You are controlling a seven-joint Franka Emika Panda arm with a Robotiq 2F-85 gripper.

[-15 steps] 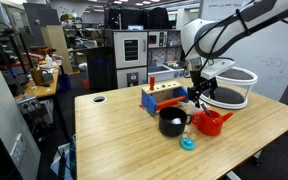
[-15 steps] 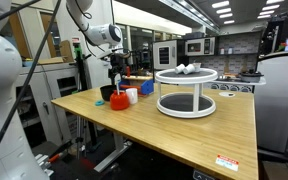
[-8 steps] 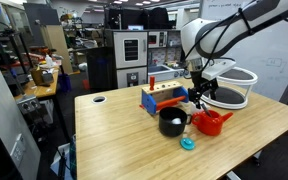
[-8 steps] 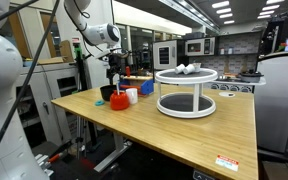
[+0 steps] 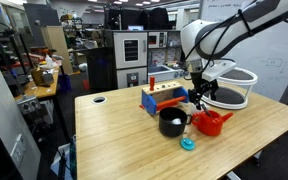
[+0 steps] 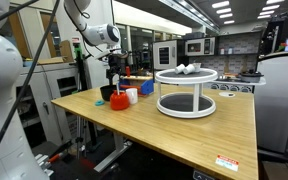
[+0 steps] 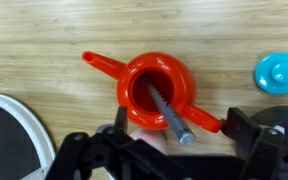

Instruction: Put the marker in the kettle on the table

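Observation:
The marker's top end (image 7: 184, 137) stands between my gripper's wide-open fingers. Next, my gripper stays nearly in place over the kettle (image 7: 156, 90) and closes both fingers onto that end.
The red kettle (image 7: 156, 90) sits on the wood-grain table (image 7: 44, 30), right under my gripper (image 7: 176, 128). The marker (image 7: 169, 113) shows as a grey-blue stick that stands slanted inside the kettle's opening, its top end poking out toward the camera. My gripper's fingers are wide apart on either side of the marker and do not touch it. In both exterior views the gripper (image 5: 199, 98) (image 6: 114, 83) hovers just above the kettle (image 5: 212, 122) (image 6: 119, 100). The marker can be seen there as a grey stick poking up out of the kettle's opening.
A black pot (image 5: 172, 122) stands next to the kettle, with a turquoise disc (image 5: 188, 144) (image 7: 279, 73) in front. A blue and red toy box (image 5: 164, 98) and a white round stand (image 5: 230, 88) (image 6: 186, 92) lie behind. The table has a round hole (image 5: 98, 99).

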